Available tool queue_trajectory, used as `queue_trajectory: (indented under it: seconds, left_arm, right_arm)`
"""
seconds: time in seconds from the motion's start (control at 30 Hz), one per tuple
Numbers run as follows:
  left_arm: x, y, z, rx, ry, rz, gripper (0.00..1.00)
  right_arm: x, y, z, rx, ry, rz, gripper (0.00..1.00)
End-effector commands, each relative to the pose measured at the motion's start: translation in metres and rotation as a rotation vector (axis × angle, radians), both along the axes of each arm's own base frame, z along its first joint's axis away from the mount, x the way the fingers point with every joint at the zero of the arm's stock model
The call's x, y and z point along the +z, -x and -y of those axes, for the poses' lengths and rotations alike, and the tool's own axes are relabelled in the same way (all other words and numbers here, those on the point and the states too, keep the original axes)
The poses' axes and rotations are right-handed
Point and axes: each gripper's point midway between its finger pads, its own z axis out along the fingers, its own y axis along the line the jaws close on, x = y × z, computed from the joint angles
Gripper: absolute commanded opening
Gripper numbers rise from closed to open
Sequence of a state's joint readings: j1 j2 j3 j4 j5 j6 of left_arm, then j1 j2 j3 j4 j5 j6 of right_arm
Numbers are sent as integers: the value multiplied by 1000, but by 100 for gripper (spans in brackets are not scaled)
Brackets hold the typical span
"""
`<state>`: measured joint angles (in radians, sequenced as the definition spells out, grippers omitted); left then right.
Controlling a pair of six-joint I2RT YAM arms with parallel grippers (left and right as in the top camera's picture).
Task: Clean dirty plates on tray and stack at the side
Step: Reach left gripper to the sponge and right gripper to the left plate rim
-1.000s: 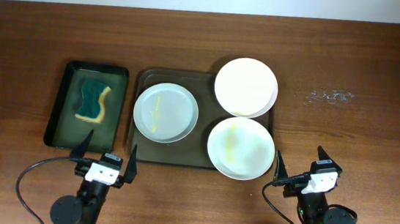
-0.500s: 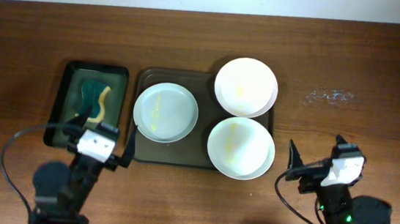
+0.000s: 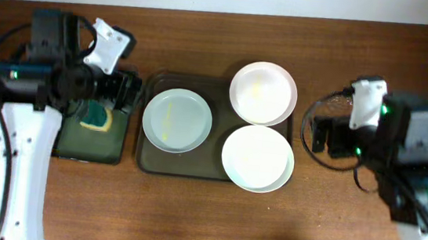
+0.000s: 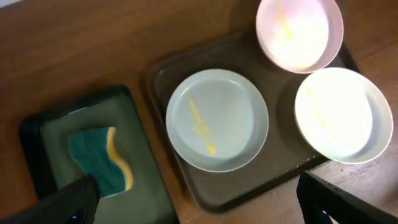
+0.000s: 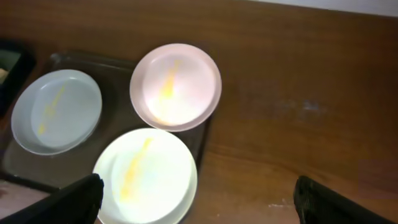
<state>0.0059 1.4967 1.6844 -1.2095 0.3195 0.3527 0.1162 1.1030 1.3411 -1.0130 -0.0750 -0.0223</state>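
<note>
The plate by the black tray lies left in the overhead view. My right gripper lowers across onto the plate's nearer rim next, where bare tray leaves finger room.
Three white plates with yellow smears sit on the dark brown tray (image 3: 221,91): one at the left (image 3: 177,120), one at the back right (image 3: 262,93) and one at the front right (image 3: 257,158); the right two overhang the rim. My left gripper (image 3: 125,89) is open and empty, high over the gap between the black tray and the brown tray. My right gripper (image 3: 324,135) is open and empty over bare table right of the tray. In the left wrist view the left plate (image 4: 217,119) is in the centre. In the right wrist view the front right plate (image 5: 146,176) is lowest.
A smaller black tray (image 3: 116,150) with a greenish base lies left of the brown tray and holds a green and yellow sponge (image 3: 98,117), also in the left wrist view (image 4: 99,162). Bare wood table (image 3: 361,63) lies right of the tray, with a faint whitish mark.
Both arms have risen from the table's front edge and swung back. The left one is now over the black tray, the right one beside the brown tray. The plates have not moved.
</note>
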Motion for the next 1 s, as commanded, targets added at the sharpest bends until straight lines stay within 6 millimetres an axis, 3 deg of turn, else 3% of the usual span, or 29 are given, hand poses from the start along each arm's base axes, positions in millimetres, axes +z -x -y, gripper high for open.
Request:
queue_trajectory:
  seconds: [0.0,0.1,0.13,0.17,0.3,0.37,0.4,0.5,0.6,0.73,0.8,0.97]
  left_arm:
    - [4,-7,7,-34,24,1,99]
    - [4,-7,10,-30,44,-7,99]
    - [3,-7,9,-30,44,-7,100]
    - [4,-7,9,-30,44,-5,99]
    - [6,-12,8,-13,43,12,99]
    - [-4,-22,-44,409,-29,-42,100]
    - [-8,-24,-60,482,-71,-46,100]
    - [-21,-31,-78,526,-88,-75,100]
    - [-51,-42,-81,511,-121,-152,100]
    - [-86,-57,-84,510,-134,-221,99]
    - [-95,-66,-84,489,-144,-219,100]
    - [-108,-71,-85,470,-158,-240,100]
  right_arm:
    - [-3,-10,-29,107,-126,-49,98]
    - [-18,-17,-67,252,-293,-146,99]
    - [-29,-25,-70,190,-356,-209,96]
    - [-42,-32,-73,149,-383,-262,88]
    - [-82,-54,-90,8,-356,-378,81]
    - [-99,-67,-109,-8,-314,-415,77]
    - [-106,-74,-118,-10,-295,-425,75]
    - [-135,-101,-152,-10,-224,-457,67]
    - [-171,-120,-188,9,-208,-481,56]
    - [-215,-120,-209,-21,-153,-510,48]
    - [-239,-117,-221,-29,-144,-538,43]
    - [-272,-110,-235,-19,-116,-575,35]
